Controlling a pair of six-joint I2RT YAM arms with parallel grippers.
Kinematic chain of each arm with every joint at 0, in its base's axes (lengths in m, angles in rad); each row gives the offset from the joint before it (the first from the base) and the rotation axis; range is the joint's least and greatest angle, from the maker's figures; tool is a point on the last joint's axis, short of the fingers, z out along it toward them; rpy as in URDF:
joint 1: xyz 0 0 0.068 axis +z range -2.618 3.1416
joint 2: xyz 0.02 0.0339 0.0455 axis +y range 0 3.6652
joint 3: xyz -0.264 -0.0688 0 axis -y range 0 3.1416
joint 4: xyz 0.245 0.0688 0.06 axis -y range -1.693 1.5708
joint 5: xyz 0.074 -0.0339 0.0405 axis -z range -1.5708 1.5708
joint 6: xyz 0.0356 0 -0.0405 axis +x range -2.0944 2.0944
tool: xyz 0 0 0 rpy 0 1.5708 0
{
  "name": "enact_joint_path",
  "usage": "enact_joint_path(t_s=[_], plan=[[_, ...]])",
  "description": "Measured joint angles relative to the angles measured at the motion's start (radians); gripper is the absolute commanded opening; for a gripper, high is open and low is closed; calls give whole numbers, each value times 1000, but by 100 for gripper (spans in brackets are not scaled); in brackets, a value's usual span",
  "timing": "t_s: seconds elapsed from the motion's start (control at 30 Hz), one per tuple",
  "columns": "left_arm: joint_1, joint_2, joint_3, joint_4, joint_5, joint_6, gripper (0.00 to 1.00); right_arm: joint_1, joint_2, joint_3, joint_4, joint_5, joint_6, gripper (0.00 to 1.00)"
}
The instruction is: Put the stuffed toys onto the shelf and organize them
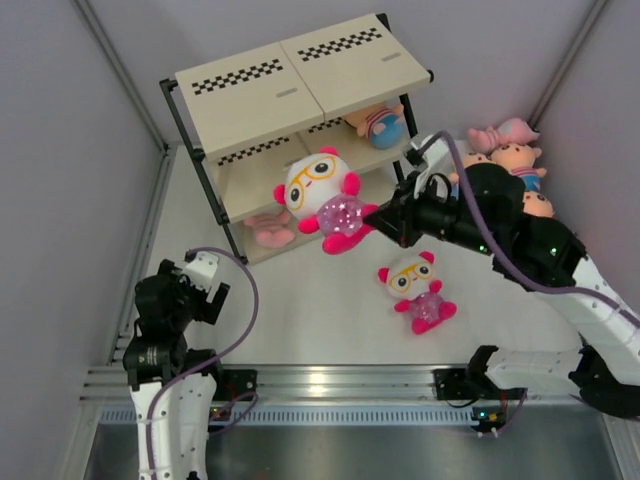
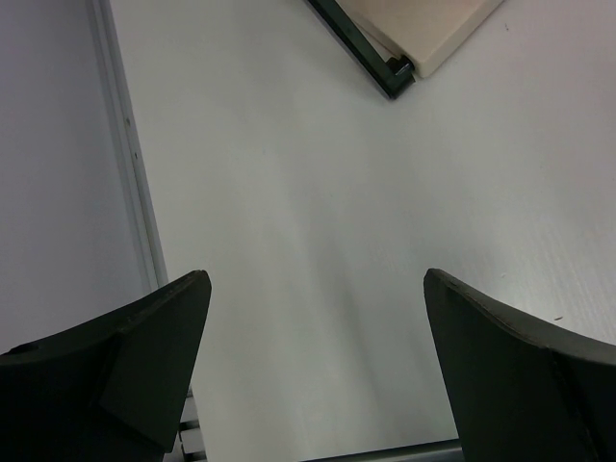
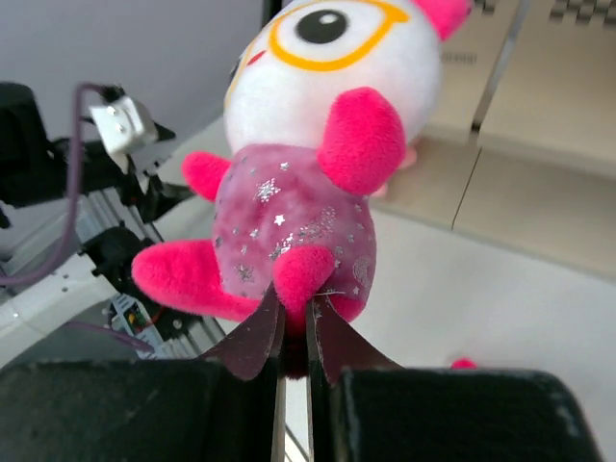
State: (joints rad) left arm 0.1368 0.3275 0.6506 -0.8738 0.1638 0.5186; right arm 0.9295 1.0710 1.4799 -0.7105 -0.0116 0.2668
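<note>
The top level of the shelf is bare, so the robot's right gripper will lift up and outward, over the panel above the striped peach toy, and let go of the hot-pink toy's foot.
My right gripper (image 1: 372,222) is shut on the foot of a white-faced toy with yellow glasses and a hot-pink body (image 1: 322,195), held in the air in front of the shelf (image 1: 262,100). In the right wrist view the toy (image 3: 298,202) hangs from my closed fingers (image 3: 294,318). A second toy of that kind (image 1: 417,288) lies on the table. A striped peach toy (image 1: 380,122) sits on the middle tier, a pale pink one (image 1: 268,230) on the bottom tier. My left gripper (image 1: 200,285) is open and empty at the near left; its fingers (image 2: 154,337) frame bare table.
A pile of pale pink and peach toys (image 1: 510,155) lies at the far right beside my right arm. White walls close in on both sides. The shelf's bottom corner (image 2: 399,72) shows in the left wrist view.
</note>
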Motion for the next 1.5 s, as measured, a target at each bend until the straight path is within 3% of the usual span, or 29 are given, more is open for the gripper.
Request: enact_joint_path(t_s=[0.2,0.33,0.43,0.67,0.87,1.17,1.2,1.23,1.27,1.37,1.43,1.5], plan=[[0,1,0,0,0,1,99,2,103,391,-84,-32,-166,0],[0,3,0,0,0,1,99,1,198,593,-71,24,-294,0],[0,4,0,0,0,1,98,-72,295,716,-41,19,-337,0],[0,5,0,-1,1,3,99,-434,552,775,134,-159,-188,0],[0,8,0,-1,5,5,99,-537,772,833,224,-246,-45,0],[1,48,-4,-1,9,8,99,-581,789,864,254,-357,18,0],[1,48,-4,-1,9,8,99,-586,789,864,254,-365,19,3],[1,48,-4,-1,10,8,99,-593,789,864,253,-373,19,12],[1,48,-4,-1,11,8,99,-600,789,864,254,-378,21,44],[1,48,-5,-1,13,8,99,-619,789,864,254,-385,21,85],[1,48,-5,-1,21,11,98,-625,789,864,254,-389,11,98],[1,48,-5,-1,34,15,99,-625,785,864,251,-390,-5,99]])
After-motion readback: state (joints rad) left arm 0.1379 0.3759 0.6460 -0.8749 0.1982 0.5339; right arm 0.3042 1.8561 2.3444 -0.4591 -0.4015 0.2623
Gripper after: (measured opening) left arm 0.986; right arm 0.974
